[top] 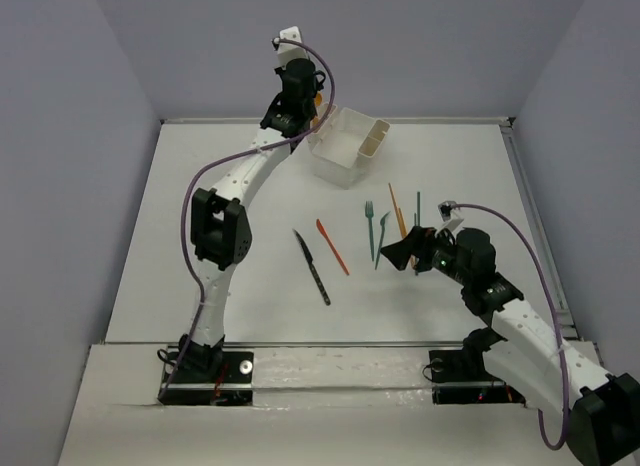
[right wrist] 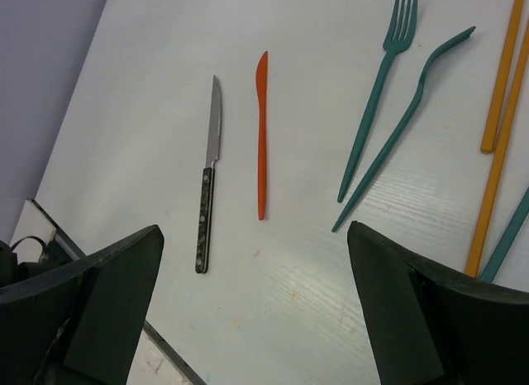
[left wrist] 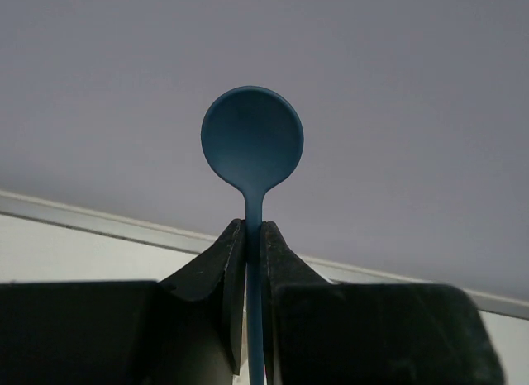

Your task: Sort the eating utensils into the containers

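The blue spoon is still raised beside the caddy, where an orange utensil head shows, so next my left gripper should lower toward that side section of the caddy.
My left gripper is shut on the handle of a blue spoon, bowl upward, facing the back wall. In the top view it is raised just left of the white caddy. My right gripper is open and empty above the table, and shows in the top view beside the utensils. On the table lie a dark-handled knife, an orange knife, a teal fork, a second teal fork-like utensil, two orange chopsticks and two teal chopsticks.
The caddy stands at the back of the table with narrow side compartments on its right side. The left arm's purple cable loops over the table's left. A raised edge borders the right side.
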Motion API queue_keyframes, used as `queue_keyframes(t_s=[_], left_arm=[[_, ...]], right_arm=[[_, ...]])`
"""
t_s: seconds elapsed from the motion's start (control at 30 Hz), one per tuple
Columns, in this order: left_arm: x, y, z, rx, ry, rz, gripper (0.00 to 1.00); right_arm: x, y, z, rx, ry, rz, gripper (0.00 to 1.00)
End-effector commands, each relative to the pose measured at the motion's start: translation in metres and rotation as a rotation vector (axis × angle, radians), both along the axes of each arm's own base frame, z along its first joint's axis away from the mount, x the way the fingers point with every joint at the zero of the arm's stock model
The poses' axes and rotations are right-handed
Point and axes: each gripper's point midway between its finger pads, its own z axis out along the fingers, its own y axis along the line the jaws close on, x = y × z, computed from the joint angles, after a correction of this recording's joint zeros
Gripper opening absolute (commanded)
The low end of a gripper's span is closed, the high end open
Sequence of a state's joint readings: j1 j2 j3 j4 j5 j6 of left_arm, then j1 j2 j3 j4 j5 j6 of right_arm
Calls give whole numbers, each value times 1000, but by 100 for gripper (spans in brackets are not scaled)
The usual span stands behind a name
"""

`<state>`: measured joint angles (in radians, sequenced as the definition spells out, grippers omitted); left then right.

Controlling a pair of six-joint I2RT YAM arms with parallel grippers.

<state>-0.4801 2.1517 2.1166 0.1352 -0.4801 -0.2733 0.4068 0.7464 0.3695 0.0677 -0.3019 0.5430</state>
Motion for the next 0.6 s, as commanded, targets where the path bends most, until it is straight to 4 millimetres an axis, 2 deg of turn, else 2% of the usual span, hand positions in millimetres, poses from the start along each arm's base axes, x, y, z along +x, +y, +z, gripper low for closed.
queue_keyframes(t_s=[0.0,0.07,0.27,0.37,0.4,0.57], left_arm=[[40,15,34,-37,-147,63,0],[52,17,38,-49,-219,73,0],[65,21,37,-34,-345,91,0],[69,17,28,-35,-346,75,0],[71,15,18,-30,-332,69,0],[66,15,-7,-27,-314,58,0]], right_arm=[[10,6,16,30,-78,9,99],[11,6,12,27,-70,5,99],[12,10,8,21,-61,25,99],[13,9,4,14,-50,18,99],[14,9,5,12,-52,15,99],[14,10,2,15,-46,22,99]])
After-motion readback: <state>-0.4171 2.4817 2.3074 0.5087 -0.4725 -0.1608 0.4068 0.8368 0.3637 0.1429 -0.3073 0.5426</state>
